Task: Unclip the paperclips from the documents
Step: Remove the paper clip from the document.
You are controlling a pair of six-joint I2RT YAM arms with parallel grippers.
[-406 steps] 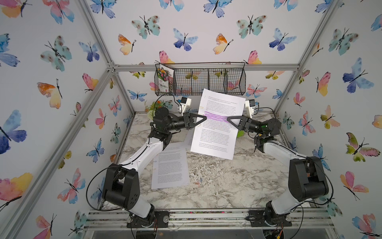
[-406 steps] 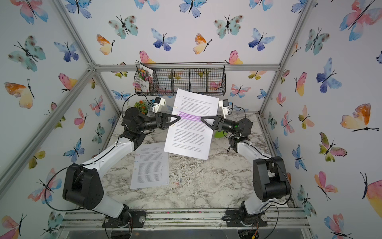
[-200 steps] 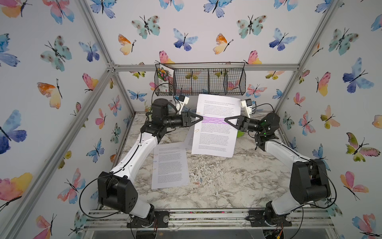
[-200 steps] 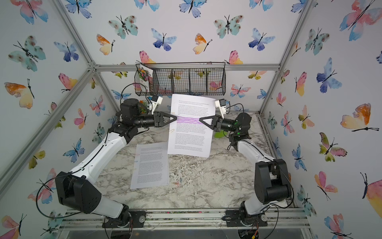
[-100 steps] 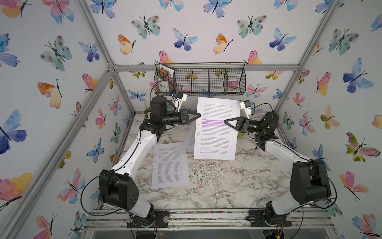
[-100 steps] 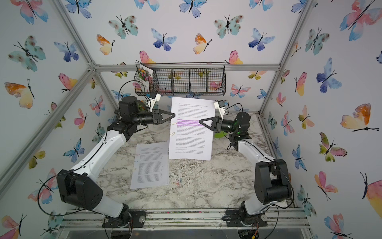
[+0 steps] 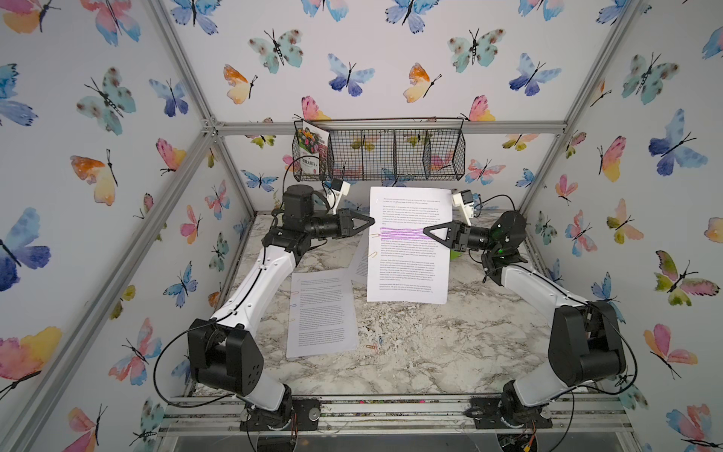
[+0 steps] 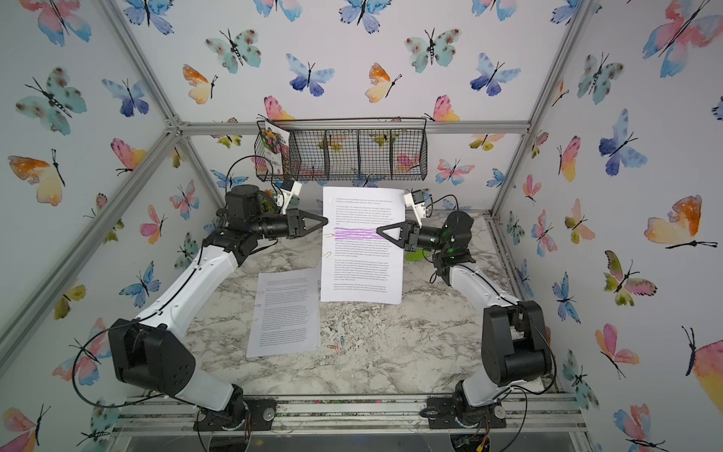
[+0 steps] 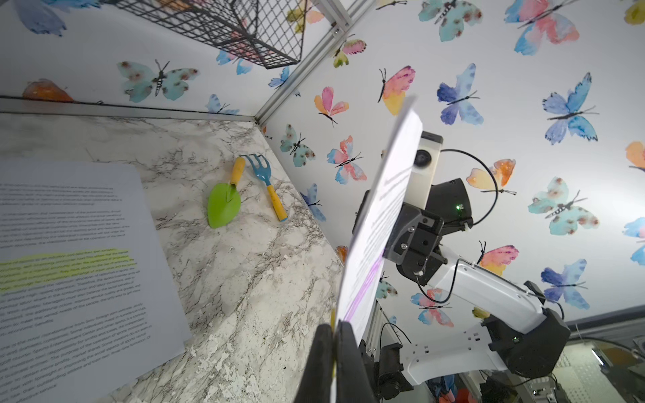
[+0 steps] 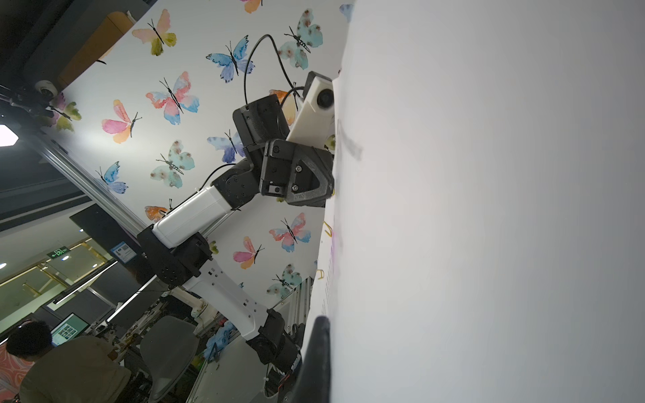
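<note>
The robot's left gripper should move off the sheet, down and back toward the loose paperclips, and let go of the yellow one, because they are below and back from it.
The purple-highlighted document (image 7: 409,250) (image 8: 362,250) hangs upright above the table in both top views. My right gripper (image 7: 425,233) (image 10: 328,324) is shut on its right edge; the sheet hides one finger in the right wrist view. My left gripper (image 7: 373,222) (image 9: 334,326) is shut at the left edge, with a yellow paperclip (image 9: 333,318) pinched between its fingers. Two more paperclips (image 7: 374,236) (image 7: 373,254) sit lower on that edge. An unhighlighted document (image 7: 321,313) lies flat with clips (image 7: 292,292) on its left edge. The yellow-green highlighted document (image 9: 69,261) lies behind it.
A wire basket (image 7: 391,156) hangs on the back wall with a flower seed packet (image 7: 313,152) in it. A green trowel (image 9: 223,206) and a blue rake (image 9: 266,181) lie at the back right of the table. Loose paperclips (image 7: 371,346) lie near the flat sheet.
The held document has swung from a tilt to upright. My left gripper is still closed at the document's left edge. The right gripper has stayed closed.
</note>
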